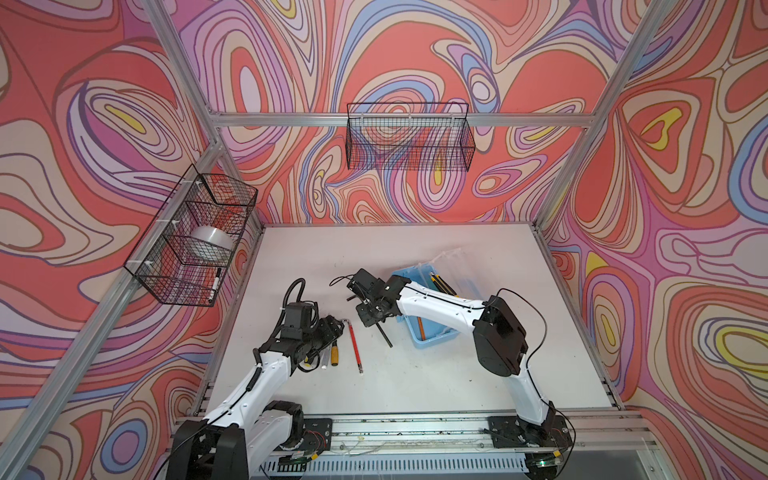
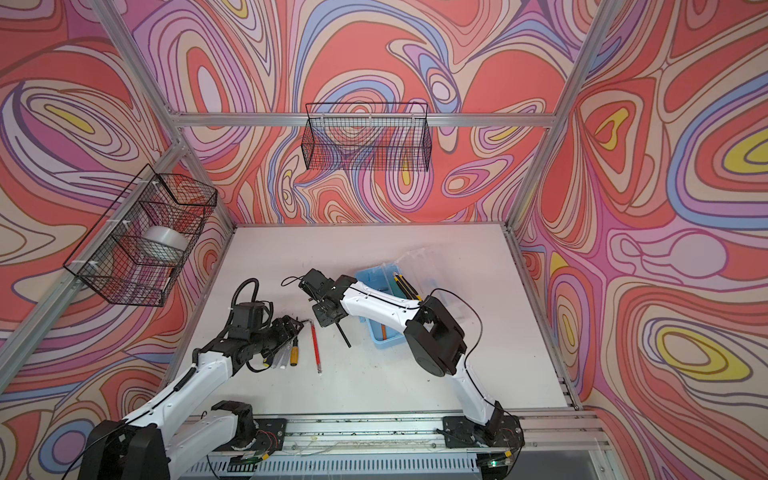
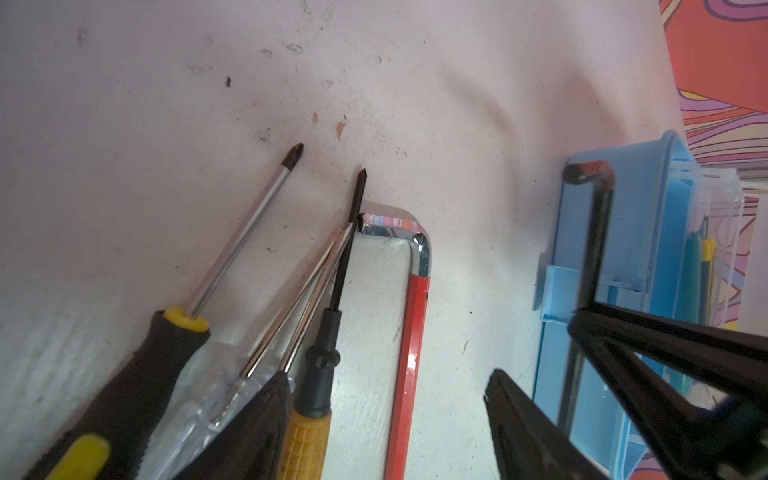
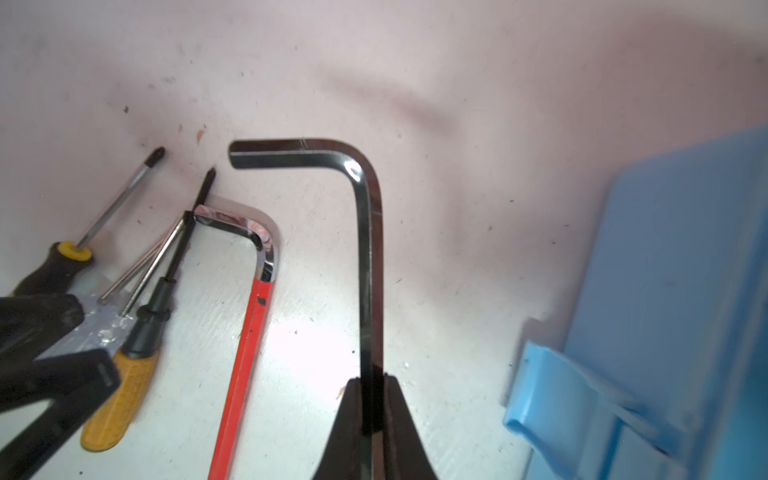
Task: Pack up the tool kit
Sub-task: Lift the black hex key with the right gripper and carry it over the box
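Observation:
The bottom of the tool box beside the orange tool point(image 1: 430, 328) is bare, so my right gripper carries the black hex key over the tool box's latch side next, then down, and releases it there.
The light-blue tool box point(image 1: 434, 338) point(image 2: 388, 338) stands open right of centre, its clear lid point(image 1: 457, 266) tipped back. Yellow-and-black knives point(image 1: 440, 282) lie inside. My right gripper point(image 4: 371, 380) point(image 1: 376, 320) is shut on a black hex key point(image 4: 368, 249) point(image 1: 384, 334), held just left of the box point(image 4: 681, 291) above the table. My left gripper point(image 3: 386, 376) point(image 1: 334, 326) is open, low over a red hex key point(image 3: 415, 316) point(image 1: 354, 345). Beside it lie a yellow-handled screwdriver point(image 3: 307, 436), a clear-handled one point(image 3: 216, 399) and a black-and-yellow one point(image 3: 137, 374).
A black wire basket point(image 1: 191, 241) on the left wall holds a tape roll point(image 1: 210, 243) and a marker point(image 1: 214, 284). Another wire basket point(image 1: 409, 137) hangs on the back wall. Aluminium frame rails border the white table point(image 1: 415, 382).

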{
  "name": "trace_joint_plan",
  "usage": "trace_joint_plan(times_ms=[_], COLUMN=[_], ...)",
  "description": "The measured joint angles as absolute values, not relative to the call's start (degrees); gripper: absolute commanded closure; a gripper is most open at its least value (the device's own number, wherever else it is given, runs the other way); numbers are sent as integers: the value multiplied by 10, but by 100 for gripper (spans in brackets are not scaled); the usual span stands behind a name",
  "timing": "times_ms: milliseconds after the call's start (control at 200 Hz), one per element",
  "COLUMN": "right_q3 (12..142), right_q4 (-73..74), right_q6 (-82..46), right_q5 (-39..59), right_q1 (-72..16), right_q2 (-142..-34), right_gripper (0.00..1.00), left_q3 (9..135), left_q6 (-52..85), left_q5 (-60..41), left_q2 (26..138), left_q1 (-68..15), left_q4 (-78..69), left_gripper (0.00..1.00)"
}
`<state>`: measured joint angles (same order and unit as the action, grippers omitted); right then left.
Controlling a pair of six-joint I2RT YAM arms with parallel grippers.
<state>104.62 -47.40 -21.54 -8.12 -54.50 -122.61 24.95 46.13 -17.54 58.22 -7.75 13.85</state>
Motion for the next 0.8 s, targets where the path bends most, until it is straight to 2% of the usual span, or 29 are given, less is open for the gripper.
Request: trace_joint_plan(times_ms=[355,796], right_q3=[938,818], right_q4=[-480,-444], right_q6=[-224,-238], right_q5=[-137,-126], right_q1=[-443,-403], right_q2=[-1058,-1048], right_gripper=[100,100], left_q3=[250,250], left_q6=[461,460], left_q5=[-173,-169], left_q2=[582,583], left_q1=[-77,-77], left_q4=[138,139], left_gripper=[25,25])
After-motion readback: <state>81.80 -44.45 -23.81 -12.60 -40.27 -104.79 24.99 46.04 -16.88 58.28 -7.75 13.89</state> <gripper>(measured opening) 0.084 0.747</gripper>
